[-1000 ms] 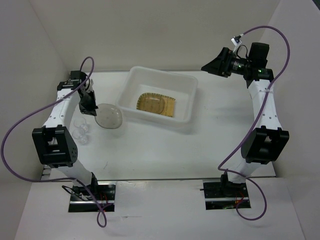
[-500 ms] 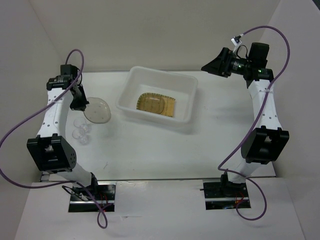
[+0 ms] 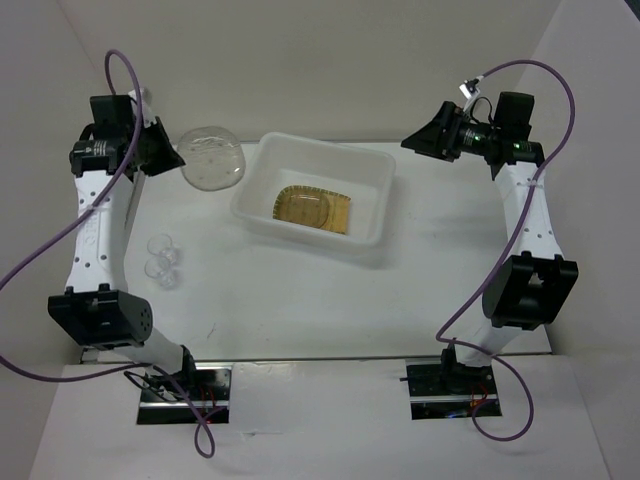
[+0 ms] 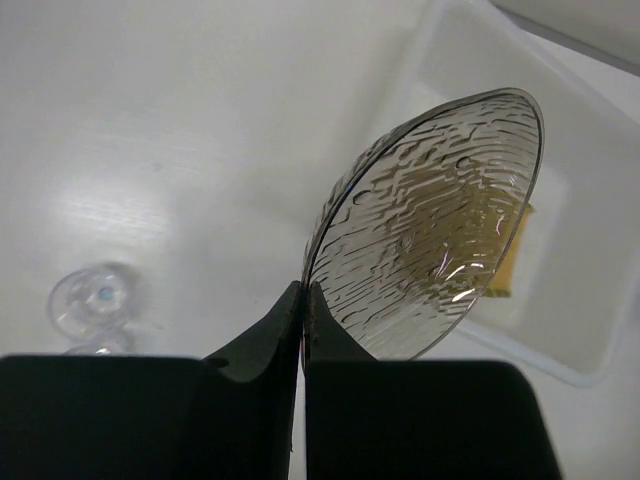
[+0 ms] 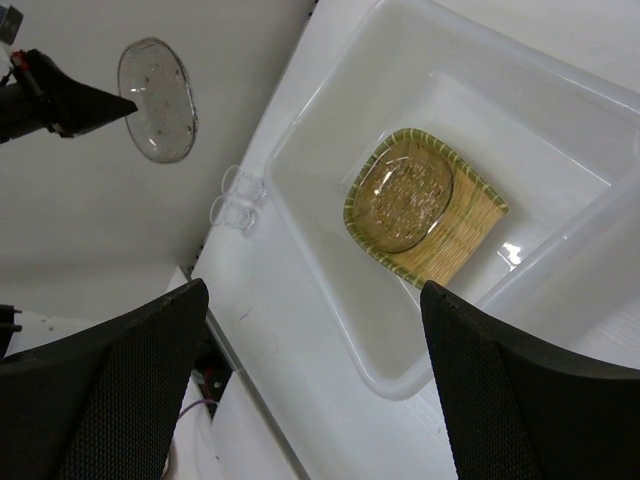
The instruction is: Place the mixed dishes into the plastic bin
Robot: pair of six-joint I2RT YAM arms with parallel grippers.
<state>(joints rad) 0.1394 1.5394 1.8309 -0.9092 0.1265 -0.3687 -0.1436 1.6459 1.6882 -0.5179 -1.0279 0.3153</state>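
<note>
My left gripper moves to the right in the top view next, then down onto the second saucer [image 3: 304,209] to release, as it lies uncovered on the yellow plate.
My left gripper [image 3: 172,160] is shut on the rim of a translucent grey-brown saucer [image 3: 210,157] and holds it high in the air, left of the plastic bin [image 3: 375,170]. In the left wrist view the saucer [image 4: 430,225] is tilted, its rim between the fingers [image 4: 265,335]. The bin holds the yellow fan-shaped plate [image 3: 340,215] with a second saucer [image 3: 303,208] lying on it; both show in the right wrist view [image 5: 475,225]. Small clear glass cups [image 3: 164,262] stand on the table at the left. My right gripper [image 3: 412,138] is open and empty, raised at the bin's right.
White walls close the table in at the back and both sides. The bin [image 5: 330,120] sits at the back middle. The cups also show in the right wrist view [image 5: 237,200] and one in the left wrist view [image 4: 92,298].
My left gripper has lifted the saucer off the table and carried it up and back, keeping its broad face up. The right arm has barely moved.
</note>
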